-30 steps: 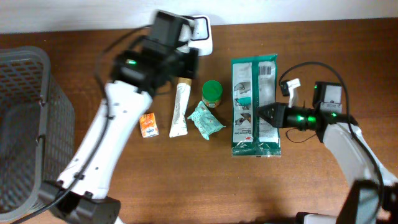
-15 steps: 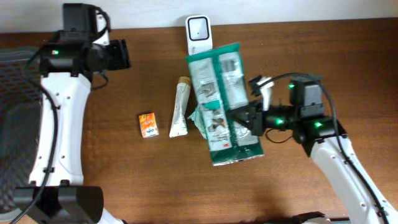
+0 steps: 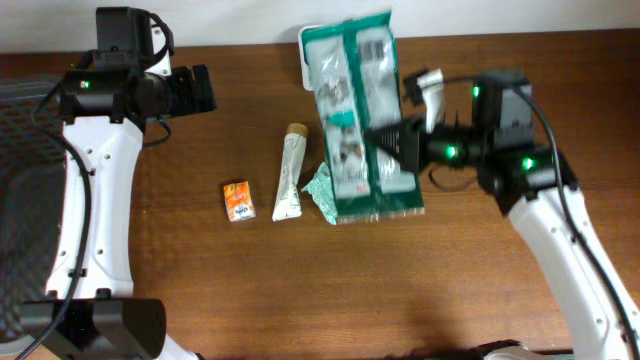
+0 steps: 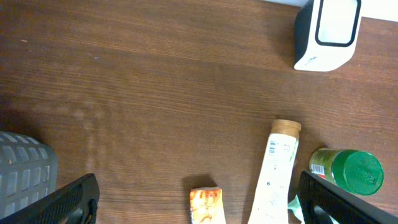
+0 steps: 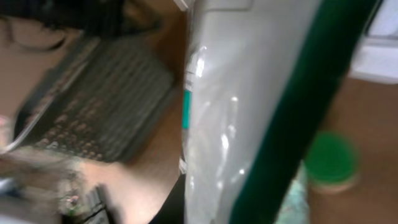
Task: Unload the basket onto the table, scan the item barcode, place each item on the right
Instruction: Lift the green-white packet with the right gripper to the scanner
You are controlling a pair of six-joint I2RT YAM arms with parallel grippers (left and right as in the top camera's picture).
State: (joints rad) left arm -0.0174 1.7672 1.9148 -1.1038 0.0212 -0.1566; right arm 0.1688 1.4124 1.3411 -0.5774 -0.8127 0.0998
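The right gripper swings the package outward beside the scanner [image 3: 304,45] next, then lowers and releases it on bare tabletop below the gripper, to its right in the overhead view.
The item, a large green and white package [image 3: 358,110], hangs tilted above the table with my right gripper [image 3: 395,142] shut on its right edge. It covers most of the white barcode scanner [image 3: 304,45] at the back edge; the left wrist view shows the whole scanner [image 4: 328,31]. In the right wrist view the package [image 5: 249,112] fills the middle of the frame, blurred, with the basket and jar showing beside it, and the fingers hardly show. My left gripper [image 3: 203,90] hovers open at the upper left with nothing in it; seen from its wrist, the left gripper [image 4: 200,204] has its fingers [image 4: 68,200] spread wide.
On the table lie an orange packet [image 3: 237,201], a white tube [image 3: 290,175] and a teal packet [image 3: 320,190]. A green-lidded jar [image 4: 348,171] stands beside the tube. A grey basket [image 3: 20,200] sits at the left edge.
My right arm lifted the package off the table and carried it back over the scanner. My left arm swung from the scanner to the upper left and its jaws opened.
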